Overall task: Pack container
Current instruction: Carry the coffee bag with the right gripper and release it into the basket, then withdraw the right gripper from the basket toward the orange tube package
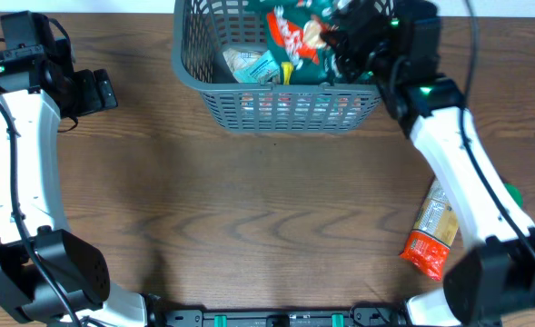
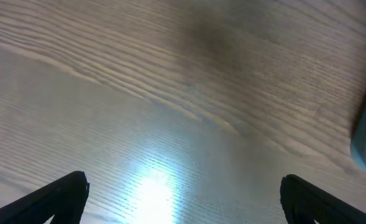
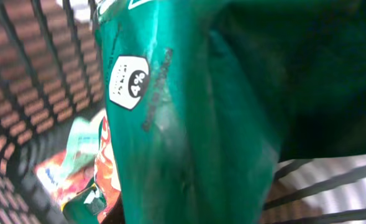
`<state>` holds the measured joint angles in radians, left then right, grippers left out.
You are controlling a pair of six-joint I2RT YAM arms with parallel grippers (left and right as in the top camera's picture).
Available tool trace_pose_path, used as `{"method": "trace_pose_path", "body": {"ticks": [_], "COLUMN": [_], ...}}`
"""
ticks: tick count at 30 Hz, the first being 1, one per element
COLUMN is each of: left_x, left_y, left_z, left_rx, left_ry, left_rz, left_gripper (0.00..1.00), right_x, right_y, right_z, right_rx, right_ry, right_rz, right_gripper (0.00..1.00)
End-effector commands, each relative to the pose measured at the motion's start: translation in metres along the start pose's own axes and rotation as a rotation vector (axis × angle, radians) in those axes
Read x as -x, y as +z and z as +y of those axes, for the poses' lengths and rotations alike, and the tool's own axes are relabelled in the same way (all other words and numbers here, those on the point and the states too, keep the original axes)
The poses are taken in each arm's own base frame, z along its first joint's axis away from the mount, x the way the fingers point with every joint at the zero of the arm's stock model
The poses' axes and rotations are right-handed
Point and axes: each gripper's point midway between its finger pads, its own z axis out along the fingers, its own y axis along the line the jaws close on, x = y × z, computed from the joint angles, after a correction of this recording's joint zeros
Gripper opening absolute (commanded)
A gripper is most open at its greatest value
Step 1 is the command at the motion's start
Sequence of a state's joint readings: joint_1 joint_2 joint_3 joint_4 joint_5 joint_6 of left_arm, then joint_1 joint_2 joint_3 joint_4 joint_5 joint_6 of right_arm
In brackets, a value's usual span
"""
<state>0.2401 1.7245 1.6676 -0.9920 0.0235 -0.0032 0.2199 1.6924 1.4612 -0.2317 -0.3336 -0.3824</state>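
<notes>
The green packet needs to get beside the pale packet. My right gripper needs to lower it deeper into the basket first.
The container, a dark grey lattice basket, stands at the back middle of the table. My right gripper hangs over its right half, shut on a green packet with red print that dips inside the basket. In the right wrist view that green packet fills the frame and hides the fingers, with the basket's lattice wall behind it. My left gripper is at the far left, apart from the basket. It is open, with only bare table between its black fingertips.
A pale packet and a red and green packet lie in the basket. An orange and tan packet lies on the table at the right, beside my right arm. A green item peeks out behind that arm.
</notes>
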Motion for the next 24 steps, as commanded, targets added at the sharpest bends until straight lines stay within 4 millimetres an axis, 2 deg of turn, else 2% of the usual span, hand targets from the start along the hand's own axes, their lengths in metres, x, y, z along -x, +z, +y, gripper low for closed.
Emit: {"method": "trace_pose_path", "body": {"ticks": [1,6,9,22,23,24], "left_x": [-0.002,-0.002,-0.002,-0.002,-0.002,-0.002], "left_y": [0.0,0.0,0.0,0.0,0.0,0.0], "left_z": [-0.001,-0.001,-0.001,-0.001,-0.001,-0.001], "left_rx": [-0.004,-0.003,-0.004,-0.004,-0.004,-0.004], "left_ry": [0.01,0.012,0.013,0.02,0.02,0.02], "left_rz": [0.008,0.008,0.008,0.008,0.007,0.007], "left_gripper": [0.99,0.99,0.98,0.99,0.99,0.98], "right_x": [-0.003,-0.046,-0.063,-0.067,-0.067,-0.067], "right_y": [0.018,0.048,0.055,0.055,0.055,0.055], "right_z": [0.011,0.021,0.026,0.018,0.018,0.018], "right_rx": [0.041,0.089,0.109,0.067,0.066,0.067], "right_ry": [-0.021,0.017,0.035,0.031,0.031,0.032], "right_rz": [0.008,0.112,0.159,0.179,0.179,0.179], "right_gripper": [0.01,0.01,0.01,0.01,0.02,0.11]}}
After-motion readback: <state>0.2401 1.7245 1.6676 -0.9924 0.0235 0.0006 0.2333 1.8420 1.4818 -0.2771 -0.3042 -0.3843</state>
